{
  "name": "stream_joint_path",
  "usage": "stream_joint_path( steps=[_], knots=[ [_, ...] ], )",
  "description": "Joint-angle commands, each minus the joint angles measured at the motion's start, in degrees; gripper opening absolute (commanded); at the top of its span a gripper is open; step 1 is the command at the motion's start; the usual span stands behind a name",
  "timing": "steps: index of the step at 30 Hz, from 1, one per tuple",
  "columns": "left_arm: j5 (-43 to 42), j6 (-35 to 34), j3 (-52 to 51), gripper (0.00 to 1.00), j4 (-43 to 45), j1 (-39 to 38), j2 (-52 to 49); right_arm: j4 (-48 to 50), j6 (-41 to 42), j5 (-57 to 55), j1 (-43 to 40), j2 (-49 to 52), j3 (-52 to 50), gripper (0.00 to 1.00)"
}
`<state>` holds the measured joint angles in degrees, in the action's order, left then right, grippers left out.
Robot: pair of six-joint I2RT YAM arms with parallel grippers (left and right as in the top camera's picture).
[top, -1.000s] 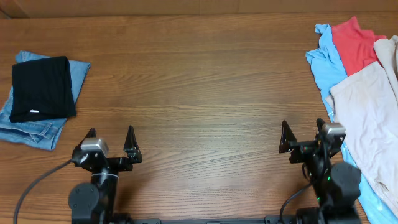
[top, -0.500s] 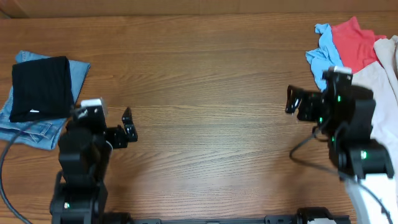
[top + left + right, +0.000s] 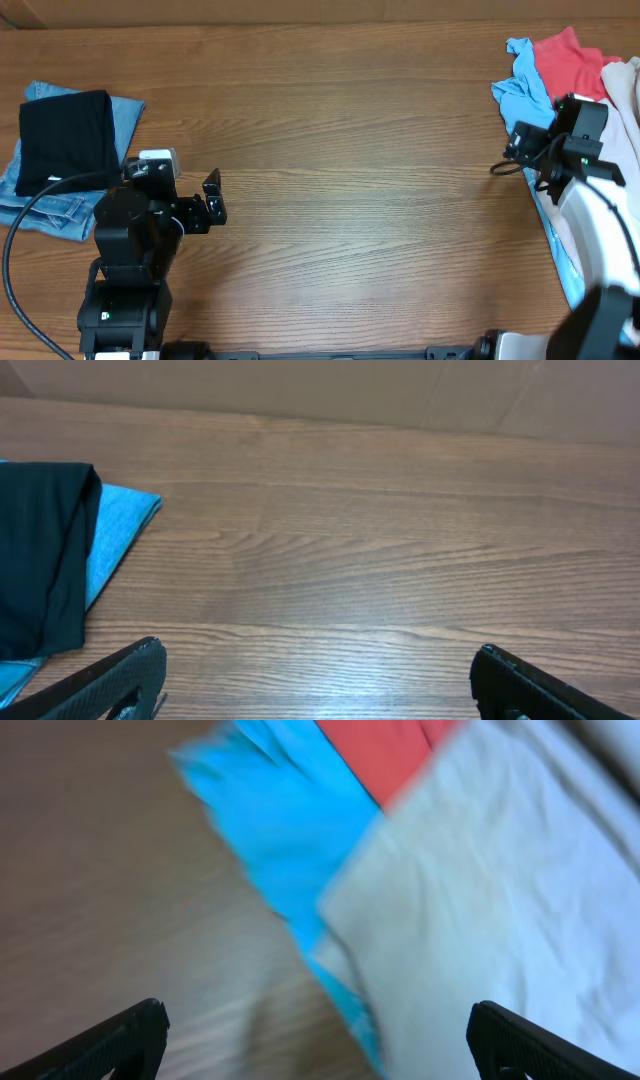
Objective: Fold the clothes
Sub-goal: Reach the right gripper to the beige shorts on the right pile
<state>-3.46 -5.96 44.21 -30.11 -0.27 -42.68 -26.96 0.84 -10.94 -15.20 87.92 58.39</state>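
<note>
I will lower my right gripper onto the beige shorts' edge [image 3: 348, 941] next, since it lies uncovered by the bare wood, between my open fingers.
The clothes lie in a pile at the table's right edge: a light-blue top [image 3: 525, 90], a red top [image 3: 570, 65] and beige shorts [image 3: 628, 100]. My right arm hides part of the pile. My right gripper [image 3: 512, 152] is open and empty. It hovers over the pile's left edge. The right wrist view is blurred and shows the blue top [image 3: 270, 830], the red top [image 3: 385, 750] and the beige shorts [image 3: 500, 890] beyond the open jaws [image 3: 315, 1040]. My left gripper [image 3: 212, 198] is open and empty over bare wood [image 3: 315, 680], far from the pile.
A folded black garment [image 3: 65, 140] lies on folded blue jeans [image 3: 50, 205] at the left side of the table. Both also show in the left wrist view, the black one [image 3: 40, 550] over the blue one [image 3: 115, 530]. A cardboard wall [image 3: 300, 390] stands behind the table.
Both arms have lifted from the table's front edge. The right gripper has swung back and right to the clothes pile. The left gripper has moved a little away from the front edge.
</note>
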Motion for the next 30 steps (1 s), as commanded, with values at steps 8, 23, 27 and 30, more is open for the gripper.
stream_joint_path(
  steps=[8,23,27,30],
  knots=[
    [-1.07,0.61,1.44,1.0,0.31,-0.11,-0.07,9.03,-1.29,-1.88,-3.48,14.78,0.94,1.0],
    [-1.07,0.61,1.44,1.0,0.31,-0.11,-0.07,11.32,1.36,-1.88,-3.56,17.88,1.05,0.04],
    [-1.07,0.61,1.44,1.0,0.31,-0.11,-0.07,9.62,1.33,-1.9,-3.5,16.57,2.93,0.04],
    [-1.05,0.61,1.44,1.0,0.31,-0.11,-0.07,6.82,1.31,-1.9,-3.39,14.23,6.08,0.04]
  ],
)
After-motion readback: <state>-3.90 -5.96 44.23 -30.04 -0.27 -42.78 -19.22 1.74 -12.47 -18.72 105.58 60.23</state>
